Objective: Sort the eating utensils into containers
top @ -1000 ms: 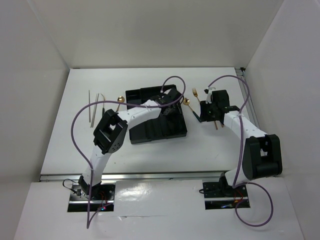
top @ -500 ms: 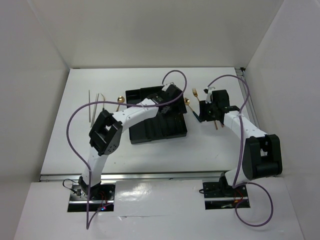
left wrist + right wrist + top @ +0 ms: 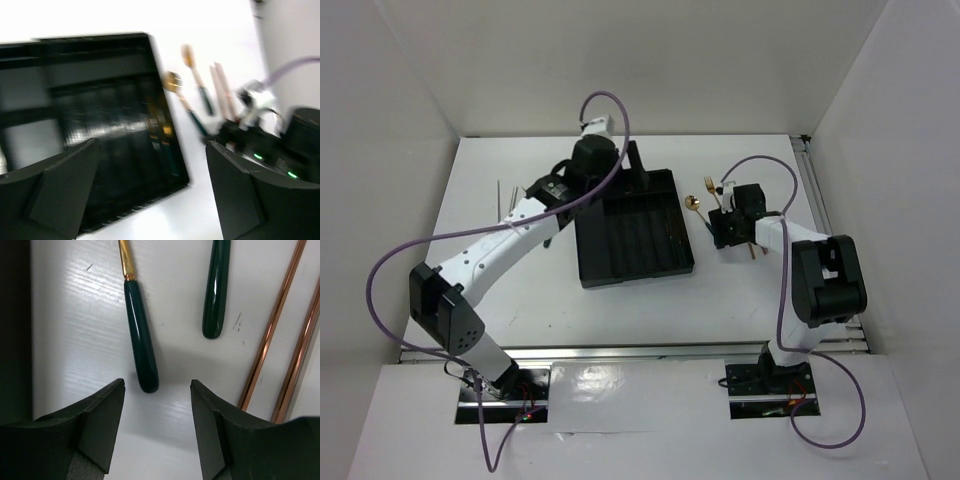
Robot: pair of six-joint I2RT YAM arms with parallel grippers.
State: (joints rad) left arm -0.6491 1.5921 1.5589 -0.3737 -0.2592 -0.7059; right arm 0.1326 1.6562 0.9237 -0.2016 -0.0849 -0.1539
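Observation:
The open fingers of the right gripper reach only the spoon's near tip, so it needs to move outward and a little toward the tray [image 3: 588, 272] and turn to line up along the spoon's green handle.
The black tray [image 3: 588, 272] lies mid-table, its containers running lengthwise. A gold and green utensil [image 3: 670, 236] lies in the rightmost one, blurred in the left wrist view as a utensil [image 3: 165, 145]. My left gripper [image 3: 625, 163] hovers open and empty over the tray's back left corner [image 3: 152, 150]. To the right of the tray lie a spoon [image 3: 692, 203], a fork [image 3: 708, 183] and copper chopsticks [image 3: 752, 251]. My right gripper [image 3: 725, 232] stands open low over the table, just short of the spoon's green handle [image 3: 141, 340]; gripper [image 3: 157, 385], fork handle [image 3: 216, 290], chopsticks [image 3: 272, 335].
Silver chopsticks [image 3: 500, 192] lie left of the tray, partly under my left arm. White walls close in the table on three sides. A rail [image 3: 810, 190] runs along the right edge. The tray's right edge [image 3: 12, 330] lies close beside the right gripper's left finger.
My left arm swung from the tray's right side back to its far left corner and its gripper opened wide. The right gripper opened wider near the spoon handle.

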